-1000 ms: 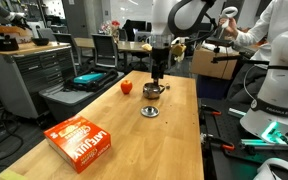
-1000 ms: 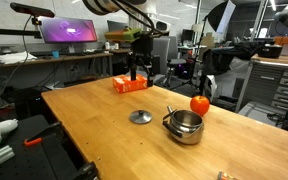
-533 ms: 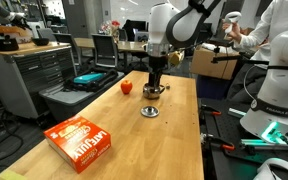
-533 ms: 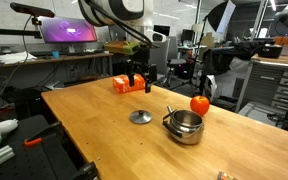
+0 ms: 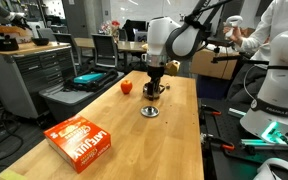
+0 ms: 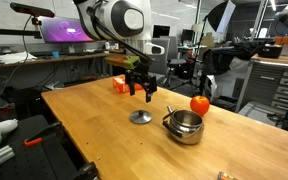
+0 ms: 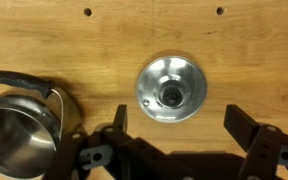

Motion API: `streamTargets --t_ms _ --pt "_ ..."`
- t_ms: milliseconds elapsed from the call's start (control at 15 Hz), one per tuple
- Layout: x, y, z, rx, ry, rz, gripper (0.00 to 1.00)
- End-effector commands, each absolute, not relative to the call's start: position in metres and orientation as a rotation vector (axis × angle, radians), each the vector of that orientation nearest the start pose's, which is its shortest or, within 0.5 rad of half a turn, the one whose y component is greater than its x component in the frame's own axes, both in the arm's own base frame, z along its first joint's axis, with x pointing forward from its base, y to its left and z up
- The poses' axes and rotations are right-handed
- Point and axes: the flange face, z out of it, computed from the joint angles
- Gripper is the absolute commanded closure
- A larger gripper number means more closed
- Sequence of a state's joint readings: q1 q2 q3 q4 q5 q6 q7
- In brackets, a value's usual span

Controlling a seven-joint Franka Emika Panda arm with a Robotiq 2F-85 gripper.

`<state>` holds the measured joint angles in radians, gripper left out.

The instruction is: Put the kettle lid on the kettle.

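Observation:
Next, my gripper lowers around the lid's centre knob, which shows between my open fingers.
The kettle lid [image 7: 170,89], a flat round silvery disc with a centre knob, lies on the wooden table; it shows in both exterior views [image 5: 149,112] [image 6: 140,117]. The kettle [image 7: 19,132], a squat metal pot with a shiny silvery inside and a dark handle, stands open beside it [image 6: 184,126]; in an exterior view [image 5: 152,92] the gripper partly hides it. My gripper [image 7: 174,128] is open and empty, hanging above the table close to the lid [image 5: 150,92] [image 6: 142,92].
A red round fruit [image 5: 126,87] [image 6: 199,103] sits near the kettle. An orange box [image 5: 81,141] [image 6: 130,84] lies toward one end of the wooden table [image 6: 94,120]. A person [image 5: 274,50] stands beside the table.
The arm has come down and moved along the table toward the lid; the gripper now hangs lower and closer to it. The lid and kettle have not moved.

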<state>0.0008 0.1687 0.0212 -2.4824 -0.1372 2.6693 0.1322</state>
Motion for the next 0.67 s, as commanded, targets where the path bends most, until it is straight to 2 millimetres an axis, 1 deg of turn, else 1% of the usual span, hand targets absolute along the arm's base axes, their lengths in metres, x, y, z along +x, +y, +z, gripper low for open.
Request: streamTargets --t_ms 0,333,600 --pt "0.483 0.019 0.212 -3.208 -0.013 -0.068 0.00" --pt "0.486 0.021 0.199 -3.202 -0.026 -0.081 0.00" --pt "0.489 0.020 0.188 -3.207 -0.030 -0.075 0.00"
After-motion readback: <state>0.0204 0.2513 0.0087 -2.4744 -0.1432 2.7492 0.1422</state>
